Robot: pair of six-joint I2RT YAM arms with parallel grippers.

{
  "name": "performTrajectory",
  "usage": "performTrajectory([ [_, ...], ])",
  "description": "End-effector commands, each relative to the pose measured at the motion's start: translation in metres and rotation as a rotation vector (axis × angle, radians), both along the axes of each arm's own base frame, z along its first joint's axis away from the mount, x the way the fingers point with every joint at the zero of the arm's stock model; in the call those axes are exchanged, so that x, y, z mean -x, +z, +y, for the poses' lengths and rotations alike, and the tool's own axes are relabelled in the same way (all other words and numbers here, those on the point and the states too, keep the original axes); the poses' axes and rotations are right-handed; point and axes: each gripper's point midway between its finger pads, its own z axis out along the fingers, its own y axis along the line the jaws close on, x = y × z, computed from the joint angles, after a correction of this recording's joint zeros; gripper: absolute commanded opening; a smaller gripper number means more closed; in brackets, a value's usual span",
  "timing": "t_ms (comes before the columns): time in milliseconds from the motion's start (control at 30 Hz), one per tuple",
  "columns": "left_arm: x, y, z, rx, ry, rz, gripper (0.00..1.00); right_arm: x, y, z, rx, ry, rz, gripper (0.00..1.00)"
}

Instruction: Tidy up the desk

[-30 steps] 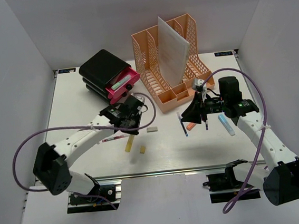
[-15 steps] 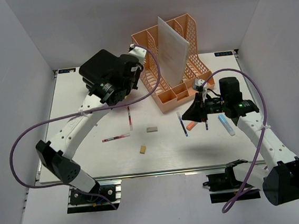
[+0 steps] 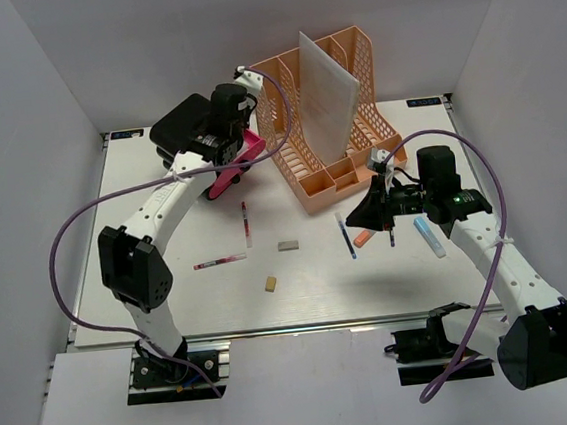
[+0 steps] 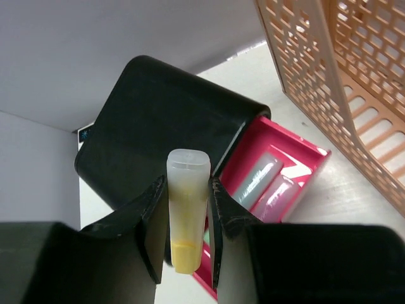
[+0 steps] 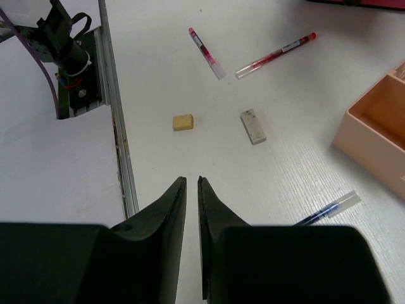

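Observation:
The marker in my left gripper still overlaps the black box's edge, so it goes slightly down and away from the box, over the open pink drawer (image 3: 240, 163) next.
The white desk (image 3: 157, 250) holds scattered stationery. My left gripper (image 3: 225, 146) is shut on a yellow marker with a clear cap (image 4: 187, 212). It holds the marker above the open pink drawer (image 4: 278, 183) of a black drawer box (image 4: 164, 120). The drawer (image 3: 236, 167) holds two or three markers. My right gripper (image 3: 371, 209) hovers over the right middle of the desk. Its jaws are nearly together and hold nothing, as the right wrist view shows (image 5: 192, 182).
An orange file holder (image 3: 329, 138) with a white sheet (image 3: 327, 88) stands at the back. Two red pens (image 3: 246, 224) (image 3: 220, 262), a grey eraser (image 3: 288, 244), a tan eraser (image 3: 269, 285), a blue pen (image 3: 346, 235) and a light-blue marker (image 3: 429, 238) lie loose.
My left arm has swung from the middle of the desk to the back left, carrying the yellow marker up over the pink drawer. The right arm has not moved.

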Motion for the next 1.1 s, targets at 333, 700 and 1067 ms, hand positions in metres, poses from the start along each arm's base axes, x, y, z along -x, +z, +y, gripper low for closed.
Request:
performTrajectory([
  [333, -0.031, -0.028, -0.003, 0.035, -0.007, -0.005, 0.00, -0.003, 0.007, -0.001, 0.000, -0.004, -0.064, 0.26],
  [700, -0.028, -0.014, 0.005, 0.061, 0.056, -0.016, 0.60, -0.020, -0.005, -0.013, 0.043, -0.086, -0.064, 0.53],
  [1067, 0.083, 0.050, -0.024, 0.508, -0.225, -0.003, 0.01, -0.088, -0.029, -0.067, 0.190, -0.482, 0.003, 0.42],
])
